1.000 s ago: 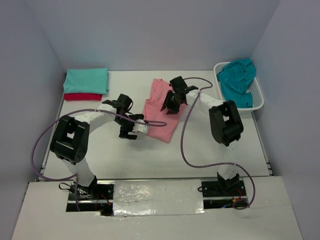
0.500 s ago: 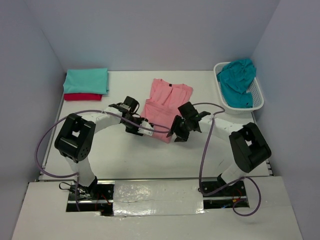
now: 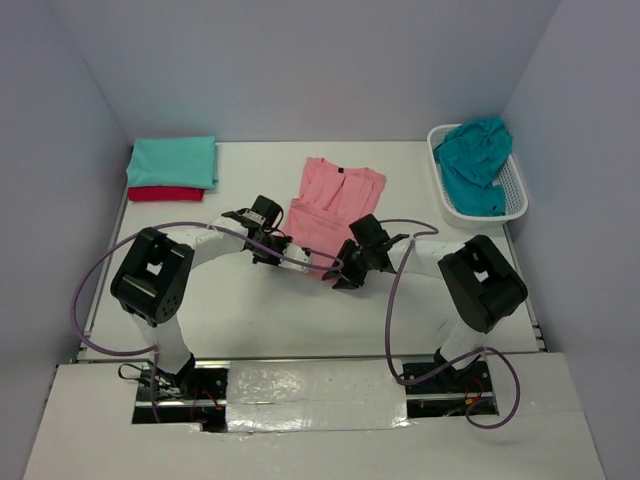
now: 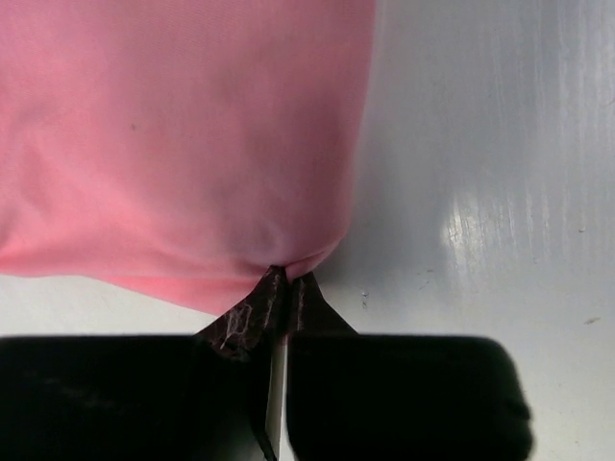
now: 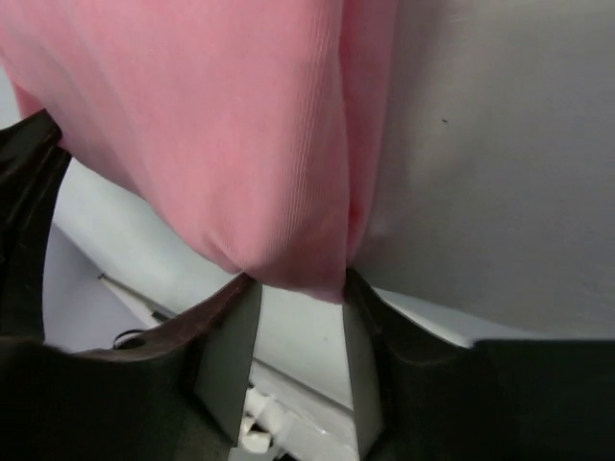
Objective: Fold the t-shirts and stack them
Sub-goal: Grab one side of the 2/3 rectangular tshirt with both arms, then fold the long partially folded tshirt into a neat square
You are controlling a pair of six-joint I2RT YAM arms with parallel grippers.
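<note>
My left gripper is pinching the hem, and the shirt's collar end [image 3: 319,171] lies outward of it. Next I should lift the hem, carry it outward, then let go while it's still above the table, so that it drops onto the collar end.
The salmon pink t-shirt [image 3: 335,200] lies flat mid-table, collar toward the back. My left gripper [image 3: 305,262] is at its near hem, shut on a pinch of the pink cloth [image 4: 192,125], jaws pressed together [image 4: 285,279]. My right gripper [image 3: 343,272] sits at the hem's near right corner. Its jaws stand apart with the bunched pink corner [image 5: 221,125] between the fingertips [image 5: 296,288]. A folded mint-teal t-shirt [image 3: 172,160] rests on a folded crimson one [image 3: 165,193] at the back left. The teal-blue t-shirt [image 3: 472,150] is heaped in the basket.
A white lattice basket [image 3: 515,195] stands at the back right by the wall. Purple cables loop from both arms over the near table. Blue-grey walls close in the left, back and right sides.
The right arm swung from the shirt's upper part down to its near right corner. The left gripper slid to the hem and closed on it.
</note>
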